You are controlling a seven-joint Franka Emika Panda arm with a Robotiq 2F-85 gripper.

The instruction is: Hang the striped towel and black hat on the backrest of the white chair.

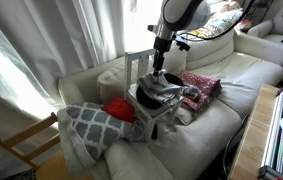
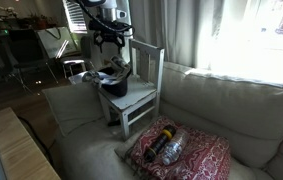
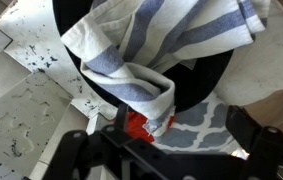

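Observation:
My gripper should move down slightly to the striped towel's folded end over the hat's rim before it closes.
The white chair stands on the sofa, and it also shows in an exterior view. The black hat lies on its seat with the striped towel bunched on top. Both show in an exterior view, the hat and the towel. In the wrist view the towel covers most of the hat. My gripper hangs just above the pile, also seen in an exterior view. In the wrist view it is open and empty, with a towel fold near one finger.
A grey-white lattice pillow and a red object lie beside the chair on the sofa. A red-pink patterned cloth carries a dark bottle-like object. A tan wooden chair stands off the sofa's end.

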